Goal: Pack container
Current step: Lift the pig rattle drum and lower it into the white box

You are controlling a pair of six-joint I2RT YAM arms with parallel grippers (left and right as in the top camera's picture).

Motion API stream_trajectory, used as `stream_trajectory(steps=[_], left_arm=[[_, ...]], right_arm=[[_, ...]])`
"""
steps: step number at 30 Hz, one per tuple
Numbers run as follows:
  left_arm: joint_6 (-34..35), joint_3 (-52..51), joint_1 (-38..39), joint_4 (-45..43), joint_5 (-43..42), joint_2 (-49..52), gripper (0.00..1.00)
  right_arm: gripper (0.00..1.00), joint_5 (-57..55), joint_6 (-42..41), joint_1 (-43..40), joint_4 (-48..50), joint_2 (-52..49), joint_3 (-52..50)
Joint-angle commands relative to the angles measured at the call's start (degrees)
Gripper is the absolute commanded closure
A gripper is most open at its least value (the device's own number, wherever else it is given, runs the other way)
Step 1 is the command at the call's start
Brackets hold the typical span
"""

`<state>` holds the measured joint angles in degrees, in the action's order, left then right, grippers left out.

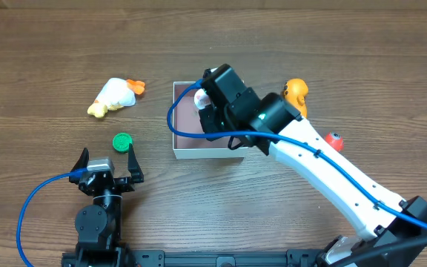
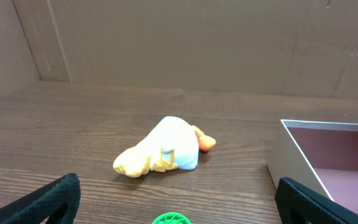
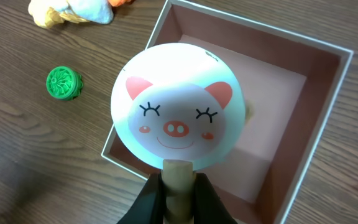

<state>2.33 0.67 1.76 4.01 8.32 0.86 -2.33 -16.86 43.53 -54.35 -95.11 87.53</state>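
Note:
My right gripper needs to go down next between the box's white sides to the box's pink bottom and let go of the pig-face toy [image 3: 176, 115], because the toy still hangs above the box's rim.
The container [image 1: 199, 151] is a shallow square box with white walls and a pink floor, at the table's middle; it also shows in the right wrist view [image 3: 316, 124] and the left wrist view [image 2: 303, 155]. My right gripper [image 3: 179, 186] is shut on the wooden handle of a round white pig-face toy [image 3: 176, 115], held over the box's left side. In the overhead view the right gripper [image 1: 212, 100] covers much of the box. My left gripper [image 1: 108, 165] is open and empty, above the table at the front left, in front of a green cap [image 1: 122, 141].
A white and yellow plush duck [image 1: 113, 96] lies left of the box, also in the left wrist view [image 2: 163, 149]. An orange toy [image 1: 296, 93] and a small red toy [image 1: 334, 139] lie right of the box. The green cap shows in both wrist views [image 3: 63, 83] [image 2: 171, 219].

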Motion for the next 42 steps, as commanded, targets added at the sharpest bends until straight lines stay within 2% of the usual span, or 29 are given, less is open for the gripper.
stream_trajectory(steps=[1,12,15,29,42], left_arm=[[-1.5,-0.3,-0.3,-0.2,-0.7,-0.5,0.00],[-1.5,-0.3,-0.3,-0.2,-0.7,-0.5,0.00],[-1.5,-0.3,-0.3,-0.2,-0.7,-0.5,0.00],[-1.5,-0.3,-0.3,-0.2,-0.7,-0.5,0.00],[-1.5,-0.3,-0.3,-0.2,-0.7,-0.5,0.00]], right_arm=[[0.96,-1.7,-2.5,0.8,2.1,-2.4,-2.1],[0.96,-3.3,-6.0,0.5,5.9,-12.3,-2.1],[0.96,-6.6,-8.7,0.1,5.7,-12.6,-2.1],[0.96,-6.7,-9.2,-0.5,7.8,-13.0,-2.1],[0.94,-6.9,-10.4,-0.5,7.2,-18.3,-2.1]])
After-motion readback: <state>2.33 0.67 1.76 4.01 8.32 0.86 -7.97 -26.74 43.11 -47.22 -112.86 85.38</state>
